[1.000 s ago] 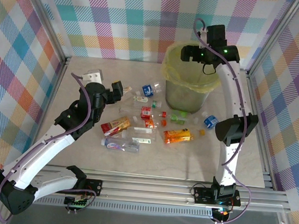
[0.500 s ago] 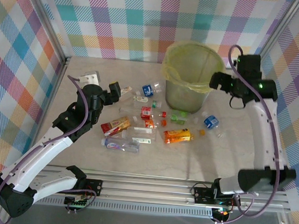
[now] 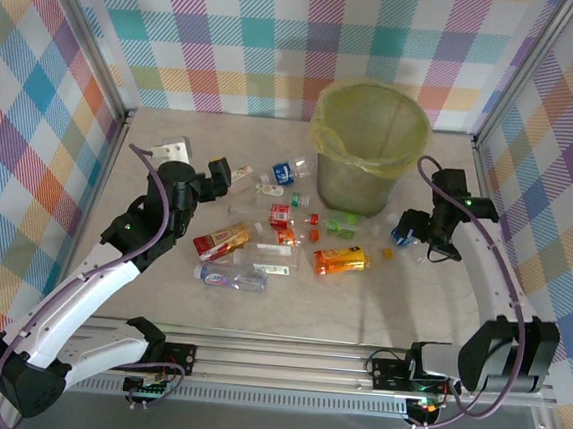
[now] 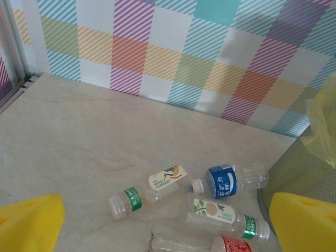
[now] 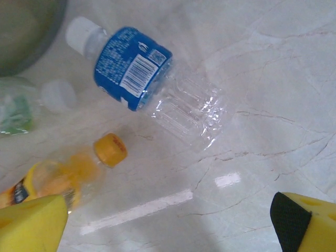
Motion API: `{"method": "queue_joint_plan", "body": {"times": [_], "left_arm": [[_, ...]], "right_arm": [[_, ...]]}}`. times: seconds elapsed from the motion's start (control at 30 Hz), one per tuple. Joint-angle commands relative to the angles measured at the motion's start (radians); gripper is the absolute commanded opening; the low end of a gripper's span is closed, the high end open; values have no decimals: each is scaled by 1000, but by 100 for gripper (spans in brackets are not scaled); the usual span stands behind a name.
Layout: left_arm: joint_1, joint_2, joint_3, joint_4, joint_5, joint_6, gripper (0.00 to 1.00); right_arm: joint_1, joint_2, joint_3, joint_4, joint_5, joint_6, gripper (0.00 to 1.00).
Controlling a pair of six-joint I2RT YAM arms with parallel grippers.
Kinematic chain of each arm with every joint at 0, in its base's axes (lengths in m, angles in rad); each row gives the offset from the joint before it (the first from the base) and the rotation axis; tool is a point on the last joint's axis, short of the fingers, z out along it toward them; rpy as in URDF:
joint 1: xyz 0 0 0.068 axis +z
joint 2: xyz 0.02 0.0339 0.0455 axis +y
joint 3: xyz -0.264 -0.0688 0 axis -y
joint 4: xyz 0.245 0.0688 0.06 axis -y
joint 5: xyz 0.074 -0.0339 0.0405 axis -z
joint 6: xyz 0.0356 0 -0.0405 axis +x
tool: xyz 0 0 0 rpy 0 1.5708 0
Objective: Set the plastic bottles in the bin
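Observation:
I will turn my right gripper's open fingers to straddle the angled bottle below and lower them over the bottle's blue label (image 3: 402, 236) (image 5: 135, 70) to close.
The bin (image 3: 326, 130), grey-green with a yellow bag over its rim, stands at the back of the table. Several plastic bottles lie strewn in front of it, among them an orange one (image 3: 341, 261) and a blue-labelled one (image 3: 401, 233). My right gripper (image 3: 413, 229) hangs open just above that blue-labelled bottle (image 5: 134, 68), with bare table between its pads (image 5: 173, 226) and the orange-capped bottle (image 5: 58, 178) by its left pad. My left gripper (image 3: 225, 173) is open and holds nothing (image 4: 168, 231). Ahead of it lie a green-banded bottle (image 4: 126, 202), a blue-labelled bottle (image 4: 223, 181) and a leaf-labelled one (image 4: 226, 212).
Checked fabric walls and a metal frame (image 3: 119, 120) close in the table on three sides. A white block (image 3: 175, 148) sits on the left arm's wrist. The bin's mesh wall (image 4: 299, 173) is close on the left gripper's right side. The front of the table (image 3: 358, 316) is bare marble.
The right arm has swung from over the bin out to the right and down to the table beside the blue-labelled bottle. The left arm has barely moved.

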Motion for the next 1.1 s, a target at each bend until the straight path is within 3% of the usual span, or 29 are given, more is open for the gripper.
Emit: {"method": "queue_joint_plan", "body": {"times": [0.0,0.63,1.07], "left_arm": [[15,-6,-13,19,14,0,100],[36,1,-17,14,37,-18,100],[47,-5,-15,4,41,-22,100]], "right_arm": [[-14,61,-11,57,9,-29,100],[-75,399,119,118,-32,-161,100],[-108,437,71,174,-114,-136,96]]}}
